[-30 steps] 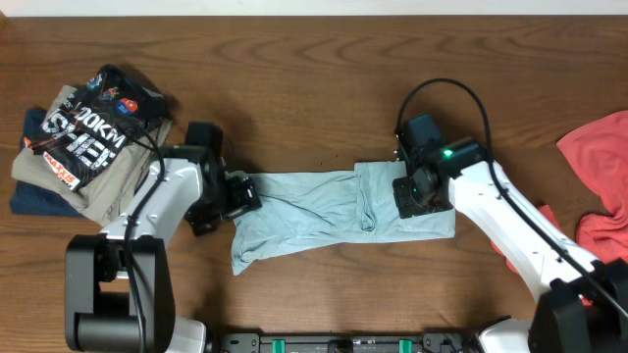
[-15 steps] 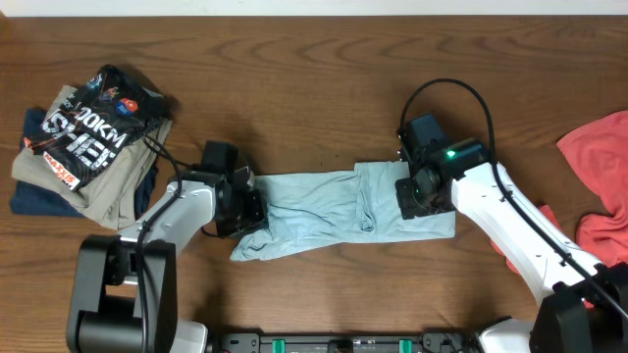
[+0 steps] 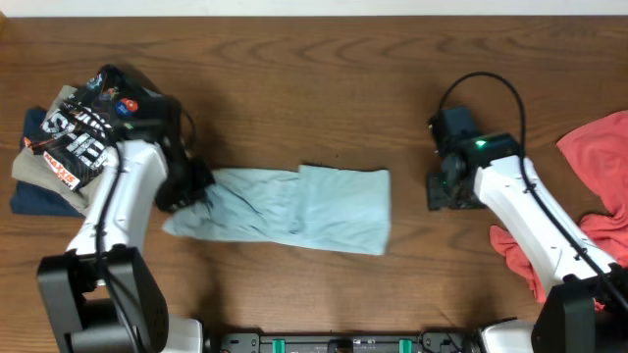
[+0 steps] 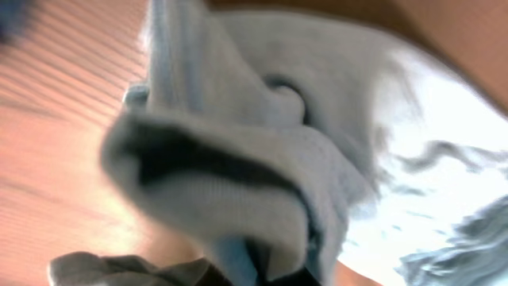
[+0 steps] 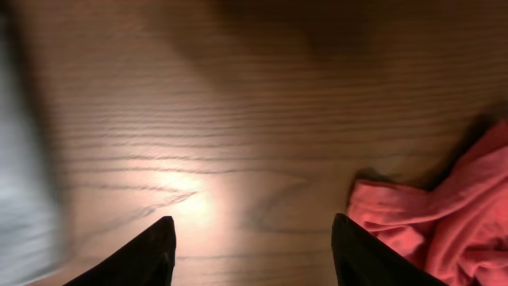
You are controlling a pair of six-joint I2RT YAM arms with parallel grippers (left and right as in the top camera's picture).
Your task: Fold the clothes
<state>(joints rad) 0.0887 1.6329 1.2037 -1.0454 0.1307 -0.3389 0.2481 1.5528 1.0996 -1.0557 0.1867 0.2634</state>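
Observation:
Next, my left gripper swings over the shirt's flat half point(image 3: 340, 210), which lies to its right in the overhead view, and releases the shirt's end, which should leave the shirt folded short.
The pale blue-grey T-shirt point(image 3: 294, 208) lies as a long folded strip across the middle of the table. My left gripper point(image 3: 189, 188) is shut on its left end, and the bunched fabric point(image 4: 238, 167) fills the left wrist view down to the jaws point(image 4: 270, 274). To the right of the shirt my right gripper point(image 3: 444, 193) stands apart from it, over bare wood. It is open point(image 5: 252, 238) with nothing between its fingers. The coral-red garment point(image 3: 599, 196) lies at the right edge, close to the right fingertip point(image 5: 429, 230).
A pile of folded printed and dark clothes point(image 3: 83, 147) sits at the far left, just beyond my left arm. Bare wooden tabletop point(image 3: 314, 98) runs behind the shirt. Bare wood also lies in front of it, as far as the robot's black base bar.
My left gripper shut on the shirt's left end and pulled the shirt leftwards. My right gripper came off the shirt's right end, moved right and opened wider.

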